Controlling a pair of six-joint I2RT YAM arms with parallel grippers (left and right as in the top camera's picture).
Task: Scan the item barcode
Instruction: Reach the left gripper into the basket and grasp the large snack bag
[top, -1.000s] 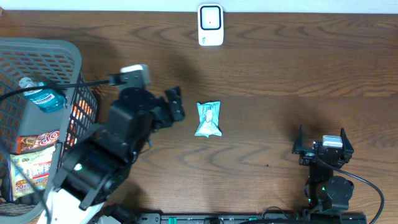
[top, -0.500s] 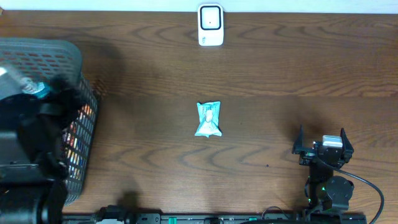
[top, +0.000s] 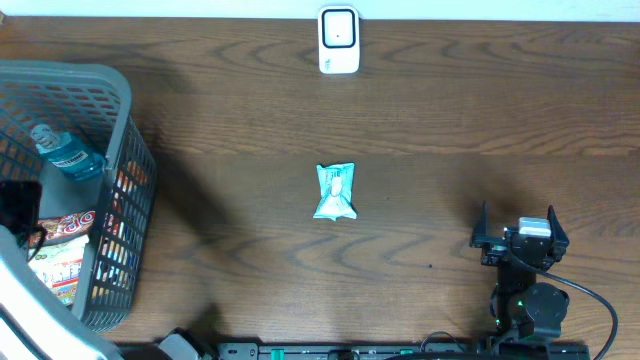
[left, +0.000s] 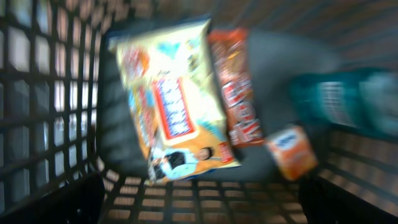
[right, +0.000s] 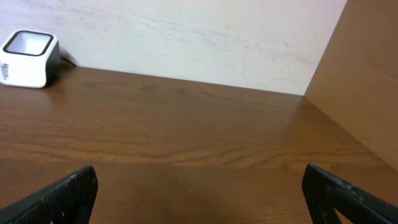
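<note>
My left gripper lowers deeper into the grey basket (top: 120, 110) next, onto the red label of the yellow snack bag, since its printed side lies uncovered there.
The white barcode scanner (top: 339, 40) stands at the table's far edge, and shows too at the left of the right wrist view as the scanner (right: 28, 59). A teal packet (top: 335, 191) lies alone mid-table. My left gripper (left: 199, 208) hangs open over the inside of the grey basket (top: 120, 110), with nothing between its dark fingers (left: 53, 199). Below it, blurred, lie a yellow snack bag (left: 171, 102), a red-orange packet (left: 239, 93), a small orange packet (left: 291, 152) and a teal bottle (left: 339, 99). My right gripper (top: 520, 236) rests open at the near right, empty.
The basket fills the table's left end and its mesh walls (left: 37, 93) close in around the left gripper. A brown cardboard wall (right: 367, 74) stands to the right of the right arm. Bare wood (top: 450, 120) lies between the teal packet, scanner and right gripper.
My left arm has swung from beside the teal packet leftward, to over the basket. The teal packet stays where it was. The right arm has not moved.
</note>
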